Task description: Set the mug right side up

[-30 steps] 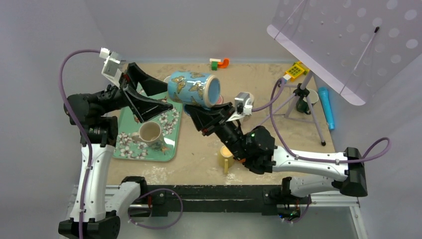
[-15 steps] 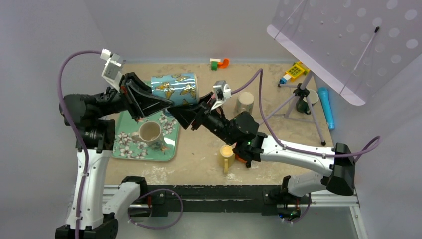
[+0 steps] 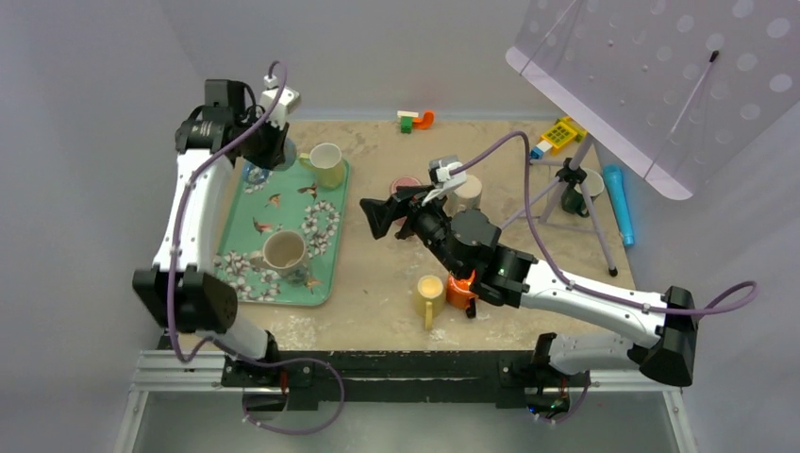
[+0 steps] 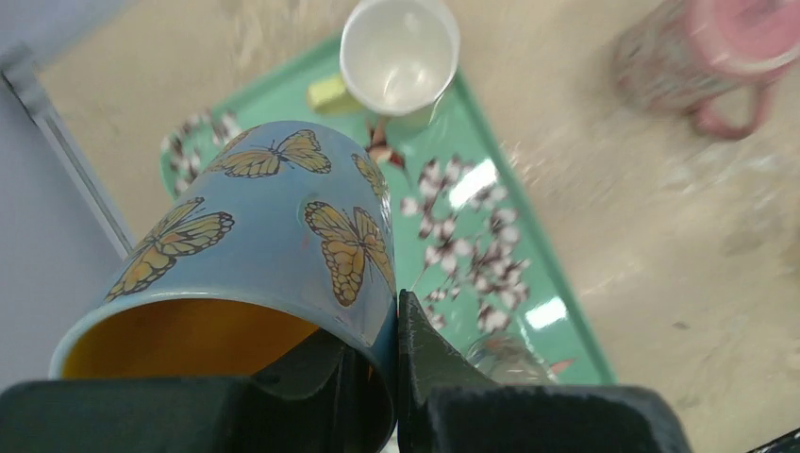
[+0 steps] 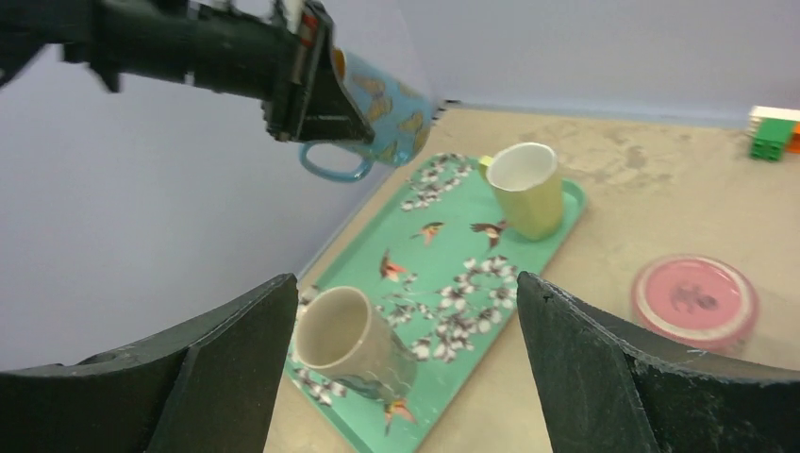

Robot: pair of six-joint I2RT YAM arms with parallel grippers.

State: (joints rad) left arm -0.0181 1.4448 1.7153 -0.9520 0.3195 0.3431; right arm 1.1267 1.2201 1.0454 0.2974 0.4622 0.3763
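Observation:
My left gripper will tilt down, lower the mug's base onto the tray (image 3: 258, 185) below it, beside the yellow-green cup, and release.
The mug (image 5: 382, 109) is blue with yellow butterflies and an orange inside. It hangs tilted above the far left corner of the green tray (image 5: 552, 241), handle underneath. My left gripper (image 5: 311, 94) is shut on its rim, one finger inside and one outside (image 4: 425, 349). In the left wrist view the mug (image 4: 274, 236) has its mouth toward the wrist and its base toward the tray. In the top view the left arm (image 3: 269, 142) hides most of it. My right gripper (image 3: 377, 215) stands open and empty mid-table, aimed at the tray (image 5: 406, 283).
On the tray (image 3: 325, 274) stand a yellow-green cup (image 3: 326, 162) and a beige cup (image 3: 284, 251). A pink mug (image 3: 406, 184), a beige cup (image 3: 465, 193), a yellow mug (image 3: 429, 294), a tripod stand (image 3: 566, 179) and a blue tube (image 3: 620, 203) occupy the right half.
The right gripper opened, let go of the mug and drew back right. The left gripper shut on the rim and carried the mug left and back over the tray's far corner.

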